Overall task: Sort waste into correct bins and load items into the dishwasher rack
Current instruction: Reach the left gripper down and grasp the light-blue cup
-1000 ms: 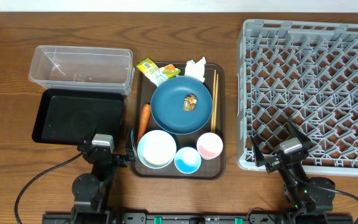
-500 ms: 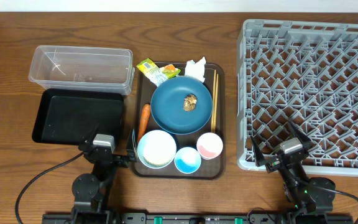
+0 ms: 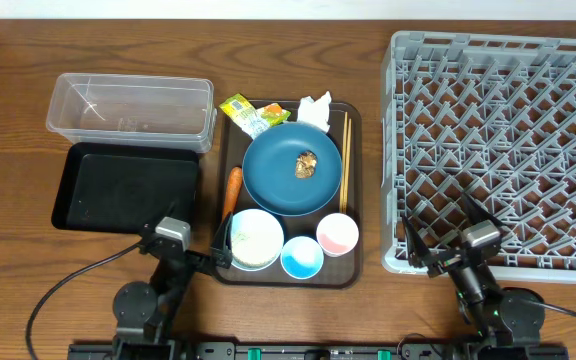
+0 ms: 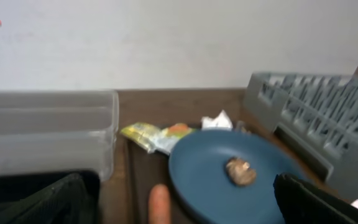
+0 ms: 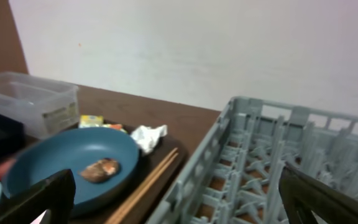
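Observation:
The left gripper swings past the bowl and tilts down onto the blue cup's bowl-side rim (image 3: 284,254) next, since it lies to the gripper's right in the overhead view.
A dark-blue plate (image 3: 290,175) with a brown food scrap (image 3: 305,164) sits on the brown serving tray (image 3: 353,262). Round it lie a snack wrapper (image 3: 251,113), tissue (image 3: 315,108), chopsticks (image 3: 345,165), carrot (image 3: 232,192), white bowl (image 3: 253,238), blue cup (image 3: 301,258) and pink cup (image 3: 337,234). The clear tub (image 3: 128,110) and black tray (image 3: 128,187) stand left, the grey rack (image 3: 503,150) right. My left gripper (image 3: 196,248) is open and empty beside the bowl, facing the plate (image 4: 229,174). My right gripper (image 3: 443,235) is open and empty at the rack's near-left corner (image 5: 278,168).
The table's front edge runs just behind both arm bases. A pale wall stands behind the table. Bare wood shows between the serving tray and the rack, and to the left of the tub.
The left gripper has swung a little right, toward the white bowl. The right gripper has turned slightly in place. No object has moved.

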{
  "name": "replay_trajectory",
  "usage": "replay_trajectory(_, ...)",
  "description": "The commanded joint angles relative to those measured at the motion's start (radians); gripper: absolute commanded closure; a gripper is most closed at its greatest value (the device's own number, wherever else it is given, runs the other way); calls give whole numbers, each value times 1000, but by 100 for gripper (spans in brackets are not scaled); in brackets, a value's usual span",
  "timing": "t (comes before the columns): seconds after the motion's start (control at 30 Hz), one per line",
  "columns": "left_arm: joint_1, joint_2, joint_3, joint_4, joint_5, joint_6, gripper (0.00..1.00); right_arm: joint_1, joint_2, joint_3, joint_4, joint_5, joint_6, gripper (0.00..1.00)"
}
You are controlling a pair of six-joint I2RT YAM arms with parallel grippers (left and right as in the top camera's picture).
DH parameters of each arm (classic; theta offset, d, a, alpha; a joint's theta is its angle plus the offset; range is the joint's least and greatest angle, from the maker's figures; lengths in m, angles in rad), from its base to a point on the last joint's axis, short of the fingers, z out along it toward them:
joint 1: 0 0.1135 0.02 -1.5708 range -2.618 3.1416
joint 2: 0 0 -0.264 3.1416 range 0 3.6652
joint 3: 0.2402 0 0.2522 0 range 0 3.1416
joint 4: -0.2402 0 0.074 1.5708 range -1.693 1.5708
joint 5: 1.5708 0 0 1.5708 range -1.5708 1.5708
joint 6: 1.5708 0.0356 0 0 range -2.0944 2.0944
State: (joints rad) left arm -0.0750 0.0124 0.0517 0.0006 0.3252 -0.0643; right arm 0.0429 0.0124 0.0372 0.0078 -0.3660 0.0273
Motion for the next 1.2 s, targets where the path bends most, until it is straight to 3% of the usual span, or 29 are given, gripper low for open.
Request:
replay_trajectory(0.0, -5, 24, 153, -18, 17, -62, 2, 8, 8, 134, -59, -19, 80, 1)
replay_trajectory(0.2, -5, 262, 450, -267, 12, -151, 2, 8, 211, 404, -334, 36, 87, 1)
replay_trajectory(0.6, -5, 921, 1196, -919, 25, -146, 2, 8, 912, 1085, -878, 34, 95, 1)
replay_trajectory(0.87, -11, 1055, 1242, -1019, 209, -154, 2, 8, 1064, 1195, -948, -103, 88, 1)
replay_trajectory(1.03, -81, 1113, 1239, -1116, 108, -82, 2, 8, 1079, 1195, -943, -72, 95, 1)
replay_trajectory(1.17, -218, 1149, 1200, -1141, 22, -64, 2, 8, 1079, 1195, -937, -24, 119, 1)
